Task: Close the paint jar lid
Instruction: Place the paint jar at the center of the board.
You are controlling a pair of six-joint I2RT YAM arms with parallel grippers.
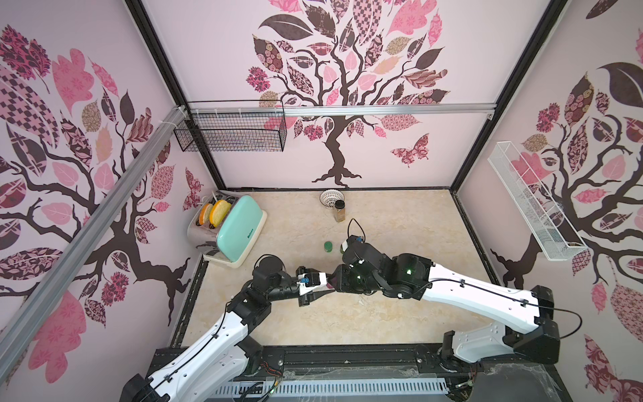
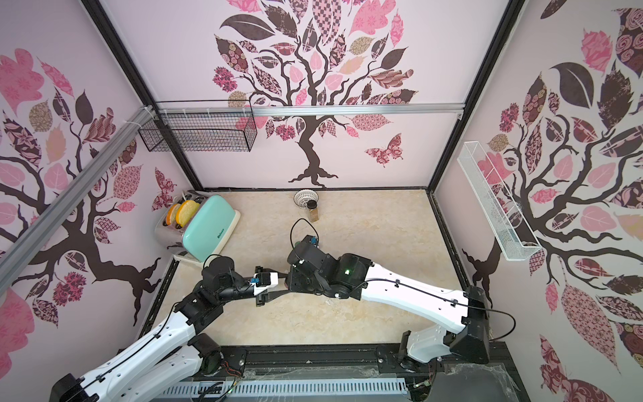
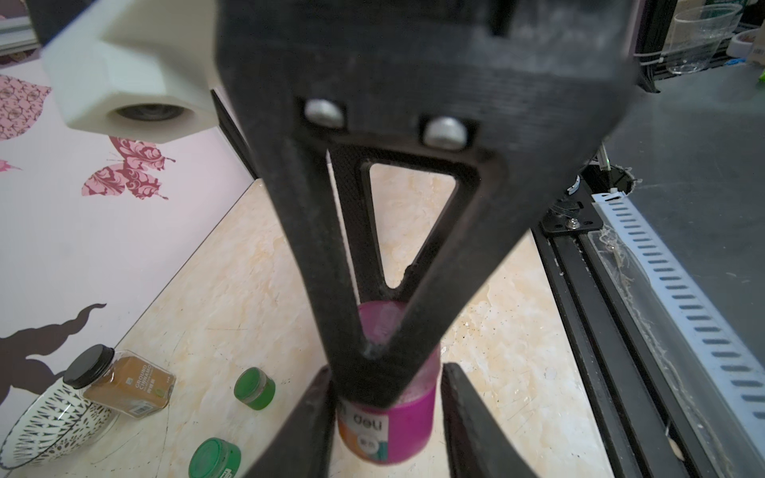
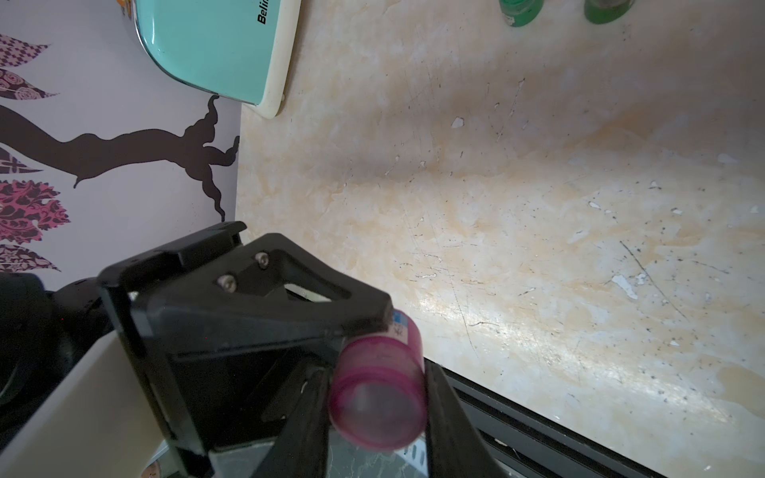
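My right gripper has to move outward, turn its fingers down and go down to the bare tabletop next to the green jars, because the magenta jar (image 3: 389, 418) is lying sideways.
A magenta paint jar (image 3: 389, 418) with a "deli" label is held lying on its side in the air over the front of the table. My right gripper (image 4: 378, 370) is shut on its lid (image 4: 374, 407), one finger on each side. My left gripper (image 3: 387, 370) straddles the labelled body. It is open: one finger lies against the jar and the other stands off it with a gap. In a top view the two grippers meet tip to tip, left gripper (image 1: 318, 290) and right gripper (image 1: 335, 276), and hide nearly all of the jar.
Two small green paint jars (image 3: 254, 389) (image 3: 214, 457) stand on the table behind the grippers. A cinnamon jar (image 1: 339, 210) stands just in front of a white basket bowl (image 1: 331, 197) at the back wall. A mint toaster fills the back left. A black rail (image 3: 600, 331) edges the front.
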